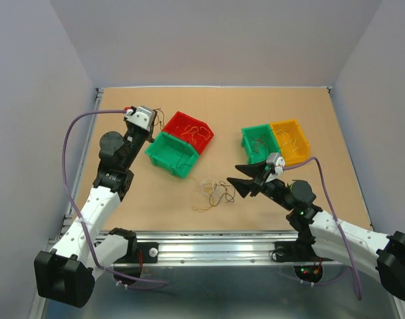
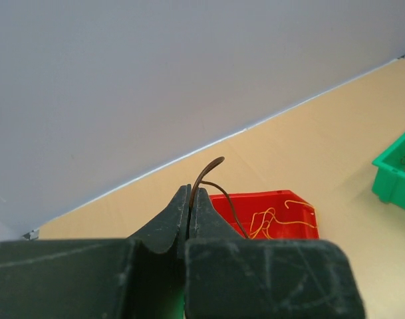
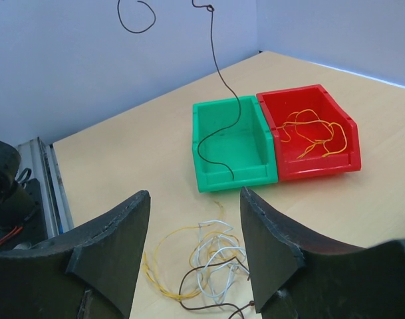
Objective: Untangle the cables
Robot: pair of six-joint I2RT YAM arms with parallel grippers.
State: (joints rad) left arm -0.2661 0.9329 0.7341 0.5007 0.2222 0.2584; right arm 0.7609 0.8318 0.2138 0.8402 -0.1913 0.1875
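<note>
Down and to the right in the top view, my left gripper will tip into the green bin (image 1: 163,158), releasing the dark wire where its lower end already hangs.
The cables lie as a small loose tangle (image 1: 212,193) of yellow, whitish and dark wires on the table, in front of the left green bin (image 1: 163,158). In the right wrist view the tangle (image 3: 212,256) sits just beyond my right gripper (image 3: 195,193), which is open and empty. In the top view that gripper (image 1: 237,179) is just right of the tangle. My left gripper (image 1: 152,130) is raised by the green bin and shut on a dark wire (image 2: 205,174). That wire (image 3: 215,73) hangs down, its lower end in the air above the green bin (image 3: 239,178).
A red bin (image 1: 182,117) holding yellow-orange wires adjoins the left green bin; it also shows in the wrist views (image 2: 262,195) (image 3: 322,166). A second green bin (image 1: 249,136) and a yellow bin (image 1: 302,126) with wires stand at the right. A metal rail (image 1: 209,249) runs along the near edge.
</note>
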